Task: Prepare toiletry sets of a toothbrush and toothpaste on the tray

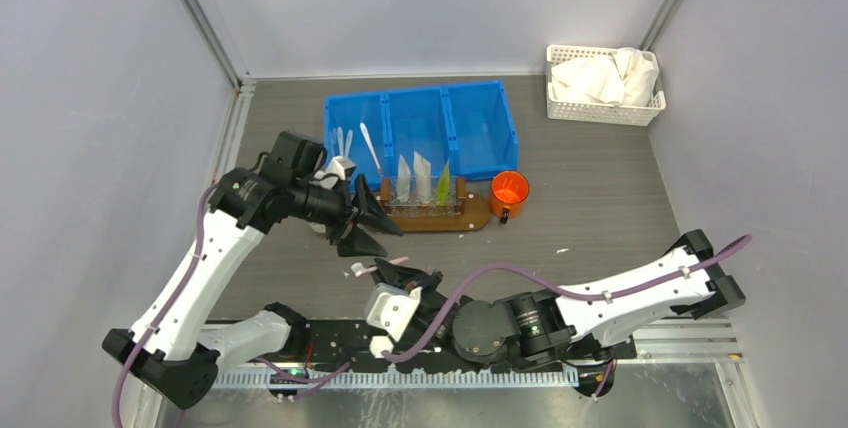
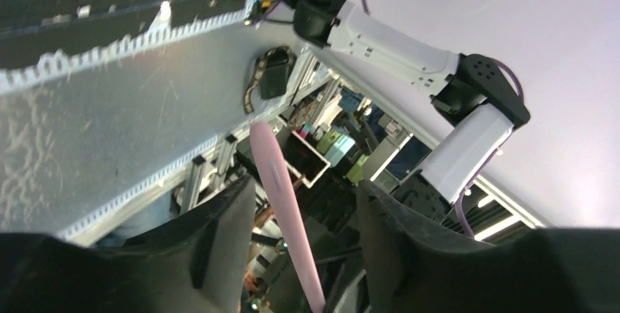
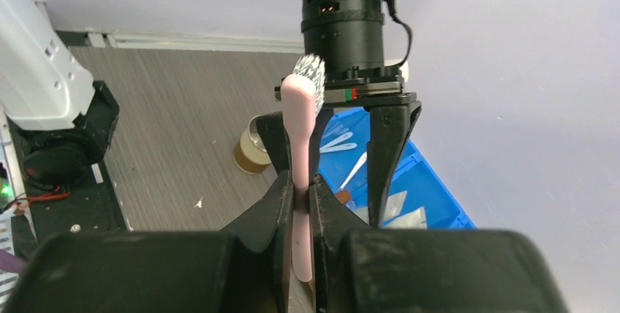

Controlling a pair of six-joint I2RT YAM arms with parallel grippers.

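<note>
The open orange cup [image 1: 510,187] stands outward of my right gripper and to its right in the top view. It swings over next, lowers the brush and releases.
A pink toothbrush [image 3: 298,119] with black-and-white bristles stands between both grippers. My right gripper [image 3: 302,181] is shut on its handle, high in front of the arm bases [image 1: 395,270]. My left gripper [image 1: 372,228] is open, its fingers [image 3: 387,145] on either side of the brush's upper part. In the left wrist view the pink handle [image 2: 281,196] runs between the spread jaws [image 2: 305,185], nearer the left finger. The dark-brown tray [image 1: 478,216] lies in front of the blue bin. Toothpaste tubes stand upright there: two white [image 1: 403,180] and one yellow-green [image 1: 443,184].
The blue three-compartment bin [image 1: 480,123] sits behind the tray, with pale toothbrushes [image 1: 370,146] in its left compartment. An orange cup [image 1: 508,191] stands right of the tray. A white basket [image 1: 603,106] with cloth is at the back right. A clear cup with a brownish base stands on the table.
</note>
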